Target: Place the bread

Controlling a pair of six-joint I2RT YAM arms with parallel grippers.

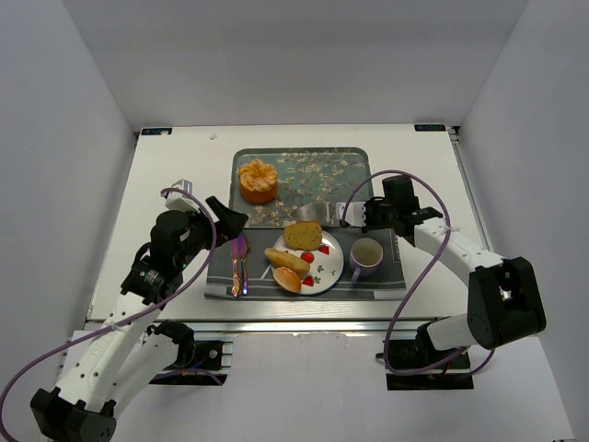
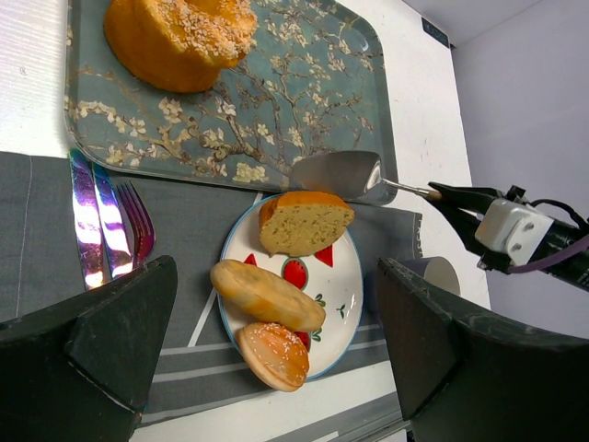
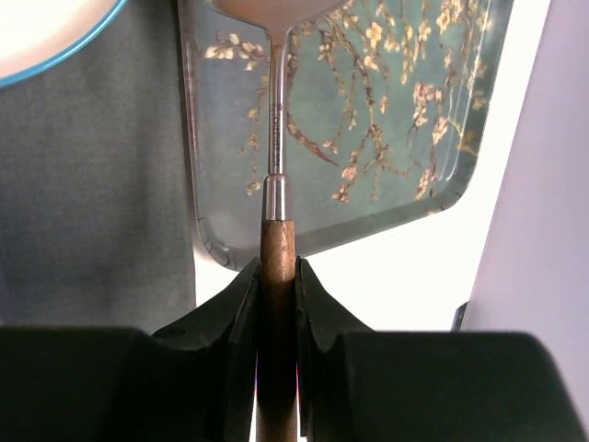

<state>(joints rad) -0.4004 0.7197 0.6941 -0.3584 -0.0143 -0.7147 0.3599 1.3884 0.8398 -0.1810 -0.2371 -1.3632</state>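
My right gripper moves toward the right in the top view next and lowers the server onto bare tabletop (image 1: 420, 168) (image 3: 391, 281) beside the tray, since the server's blade is empty.
Three bread pieces lie on a small white plate (image 1: 333, 264): a flat slice (image 1: 303, 236), an oval roll (image 1: 286, 259) and a small bun (image 1: 287, 279) at the plate's near edge. They also show in the left wrist view as slice (image 2: 304, 223), roll (image 2: 267, 295) and bun (image 2: 274, 355). My right gripper (image 1: 370, 215) is shut on the wooden handle (image 3: 277, 249) of a metal server. Its bare blade (image 2: 339, 175) sits just behind the slice, over the tray's near edge. My left gripper (image 1: 235, 221) is open and empty, left of the plate.
A floral tray (image 1: 340, 170) holds an orange ruffled cake (image 1: 258, 180) at its back left. A grey placemat (image 1: 377, 285) carries the plate, a purple-handled mug (image 1: 366, 258) on the right and shiny cutlery (image 1: 239, 262) on the left.
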